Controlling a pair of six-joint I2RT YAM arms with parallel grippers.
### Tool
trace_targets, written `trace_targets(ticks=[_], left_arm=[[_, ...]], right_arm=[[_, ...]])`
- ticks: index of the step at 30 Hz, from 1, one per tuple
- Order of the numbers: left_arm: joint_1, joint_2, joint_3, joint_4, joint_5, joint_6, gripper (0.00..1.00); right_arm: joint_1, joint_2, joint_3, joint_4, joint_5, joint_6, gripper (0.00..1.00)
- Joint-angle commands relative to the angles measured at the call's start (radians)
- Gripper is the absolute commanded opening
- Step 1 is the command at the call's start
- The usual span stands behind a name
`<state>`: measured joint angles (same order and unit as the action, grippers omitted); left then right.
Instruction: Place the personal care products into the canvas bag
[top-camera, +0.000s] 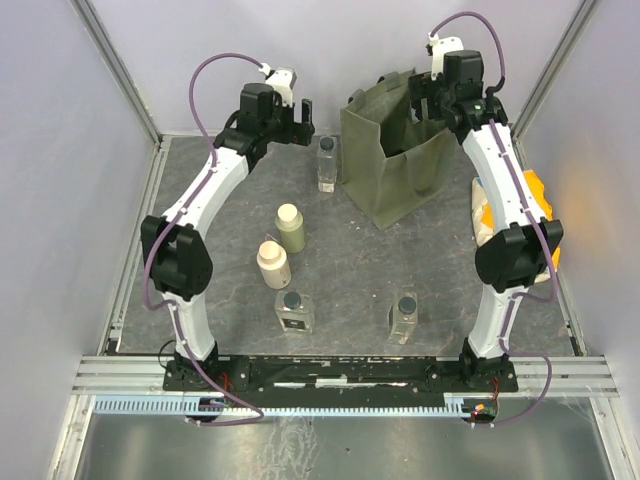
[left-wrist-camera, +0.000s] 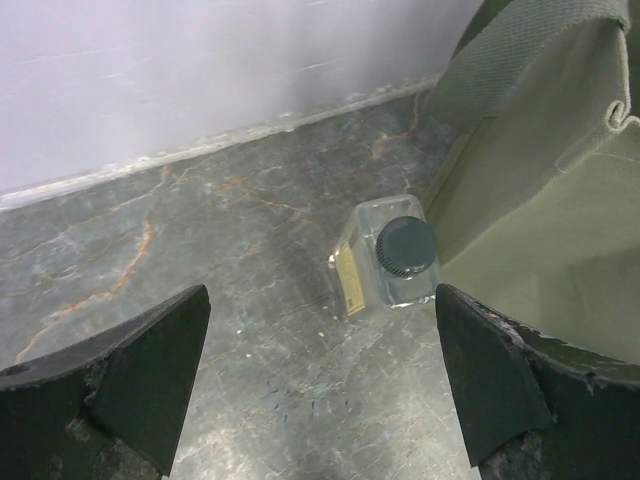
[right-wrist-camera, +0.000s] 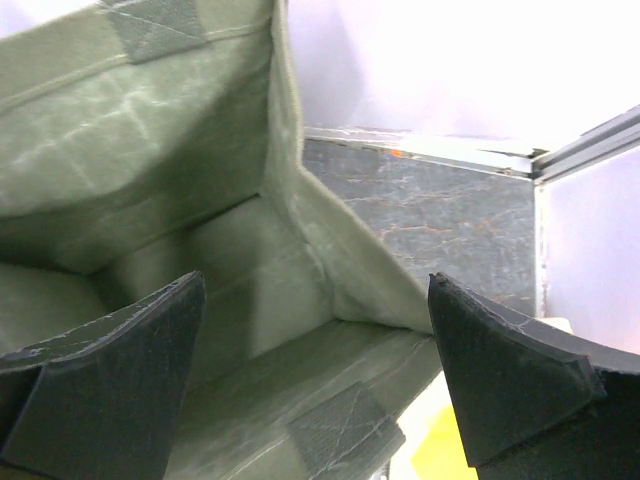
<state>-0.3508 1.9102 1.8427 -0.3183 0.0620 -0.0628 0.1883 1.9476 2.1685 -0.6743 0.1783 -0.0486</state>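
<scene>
The clear square bottle nearer my bag-side finger should end up between my left gripper's fingers, so my left gripper will shift toward the bag (top-camera: 395, 160) next and then lower until the fingers are on both sides of the bottle.
The olive-green canvas bag (top-camera: 395, 160) stands open at the back of the table. One clear square bottle with a dark cap (top-camera: 327, 163) stands just left of it. An olive-green bottle (top-camera: 290, 228) and a cream bottle (top-camera: 273, 264) stand mid-left. Two more clear bottles (top-camera: 294, 312) (top-camera: 404, 316) stand near the front. My left gripper (top-camera: 300, 118) hangs open above the back bottle (left-wrist-camera: 390, 265), with nothing between its fingers (left-wrist-camera: 130, 380). My right gripper (top-camera: 425, 100) hovers open over the bag's mouth, looking into the bag (right-wrist-camera: 200, 200), where I see no bottle.
An orange and cream soft packet (top-camera: 530, 200) lies at the right edge, partly behind my right arm; a bit of it (right-wrist-camera: 450, 445) shows past the bag's rim. Pale walls close the back and sides. A metal rail (top-camera: 340, 372) runs along the front.
</scene>
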Motion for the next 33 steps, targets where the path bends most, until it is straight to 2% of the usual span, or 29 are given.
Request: trace_targets(ticks=[1, 5, 11, 25, 27, 30, 33], left_arm=[[-0.026, 0.053, 0.077, 0.027, 0.087, -0.042, 0.99], [-0.054, 0.117, 0.130, 0.002, 0.073, -0.038, 0.99], [-0.095, 0.227, 0.286, -0.123, 0.043, -0.006, 1.00], [-0.128, 0.346, 0.296, -0.165, -0.104, 0.011, 1.00], [-0.130, 0.367, 0.294, -0.154, -0.087, 0.014, 0.92], [-0.130, 0.398, 0.313, -0.151, -0.066, 0.007, 0.66], [-0.130, 0.406, 0.320, -0.142, -0.064, 0.003, 0.49]], right_arm=[[0.002, 0.020, -0.004, 0.082, 0.085, -0.082, 1.00], [0.002, 0.037, 0.001, 0.094, 0.096, -0.102, 1.00], [0.000, 0.064, 0.043, 0.065, 0.131, -0.137, 1.00], [-0.013, 0.052, -0.011, 0.066, 0.132, -0.144, 1.00], [-0.017, 0.051, -0.021, 0.070, 0.129, -0.139, 1.00], [-0.025, 0.047, -0.025, 0.071, 0.114, -0.120, 1.00], [-0.024, 0.041, -0.028, 0.070, 0.096, -0.112, 1.00]])
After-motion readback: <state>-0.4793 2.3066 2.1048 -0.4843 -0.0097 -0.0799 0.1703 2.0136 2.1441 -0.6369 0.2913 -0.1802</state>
